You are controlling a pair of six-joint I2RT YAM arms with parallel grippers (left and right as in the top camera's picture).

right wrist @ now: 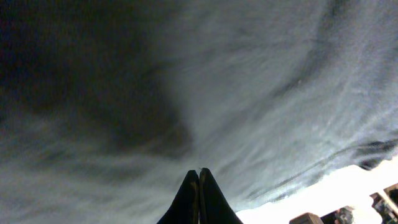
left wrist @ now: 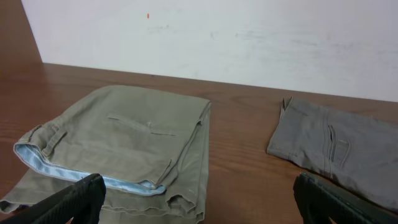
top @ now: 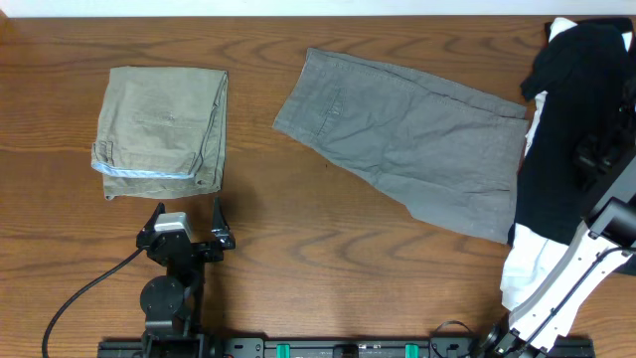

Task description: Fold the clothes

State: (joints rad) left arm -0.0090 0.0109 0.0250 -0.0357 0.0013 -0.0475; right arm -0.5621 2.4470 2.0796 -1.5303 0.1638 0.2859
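The grey shorts' slanted edge gets straightened next, before release. My right gripper slides left in the overhead view, then outward, over the shorts' far corner by the black garment.
Olive-khaki shorts [top: 164,129] lie folded at the left, with the pale-blue waistband lining along their near edge [left wrist: 93,177]. Grey shorts [top: 407,139] lie spread flat in the middle, their edge also in the left wrist view [left wrist: 348,152]. A black garment [top: 576,119] lies over a white one [top: 522,264] at the right edge. My left gripper [top: 187,214] hovers open just in front of the khaki shorts, holding nothing [left wrist: 199,208]. My right gripper [right wrist: 199,173] is shut, its tips pressed close against dark cloth [right wrist: 124,81] that fills its view.
The right arm [top: 581,264] reaches up from the front right over the white and black garments. A pale wall [left wrist: 249,37] stands behind the table's far edge. Bare wood [top: 328,249] shows between the shorts and the arm bases.
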